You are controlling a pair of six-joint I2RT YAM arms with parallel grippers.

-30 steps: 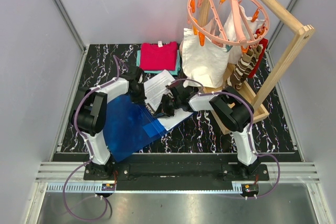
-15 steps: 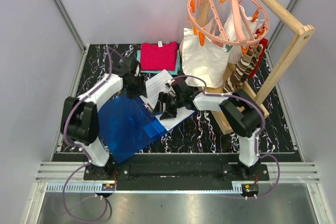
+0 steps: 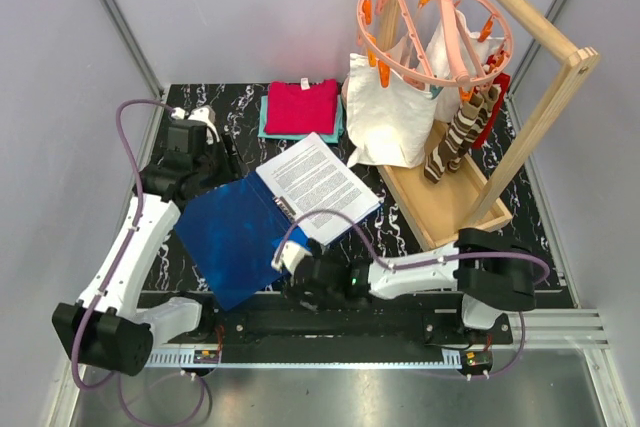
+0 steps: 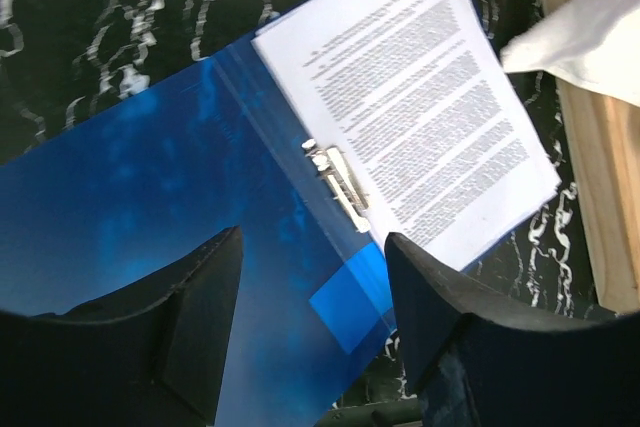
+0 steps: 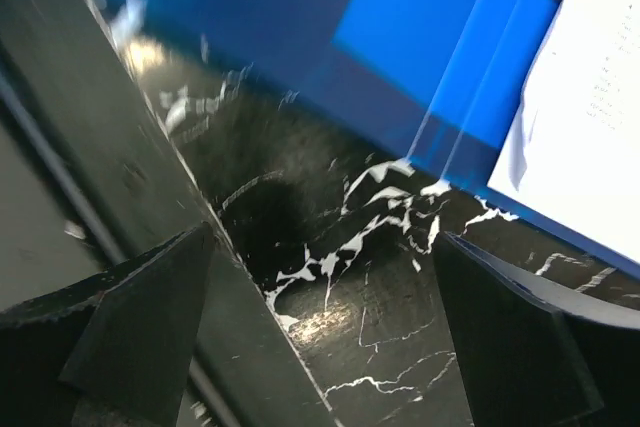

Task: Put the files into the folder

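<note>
My right gripper moves to the left in the top view next, tilting outward around the near edge of the folder's blue cover, which overhangs the table there.
The blue folder (image 3: 232, 237) lies open on the black marbled table, its metal clip (image 4: 338, 185) along the spine. The files (image 3: 320, 185), white sheets printed with black text, rest on the folder's right half, past the clip. My left gripper (image 3: 200, 147) hangs open high over the table's back left. In the left wrist view it (image 4: 312, 237) looks down on the folder (image 4: 150, 177) and the files (image 4: 420, 117), holding nothing. My right gripper (image 3: 296, 275) is low at the near edge, open and empty (image 5: 322, 237), just off the folder's near corner (image 5: 300, 7).
Folded red and teal clothes (image 3: 300, 107) lie at the back. A white cloth bag (image 3: 390, 112) hangs from a peach clip hanger (image 3: 430, 27) on a wooden rack (image 3: 450, 202) at the right. Metal rails run along the table's near edge (image 5: 150, 247).
Both grippers have opened and left the files. The left arm rose toward the back left. The right arm drew back low to the near edge. The files now lie uncovered on the folder.
</note>
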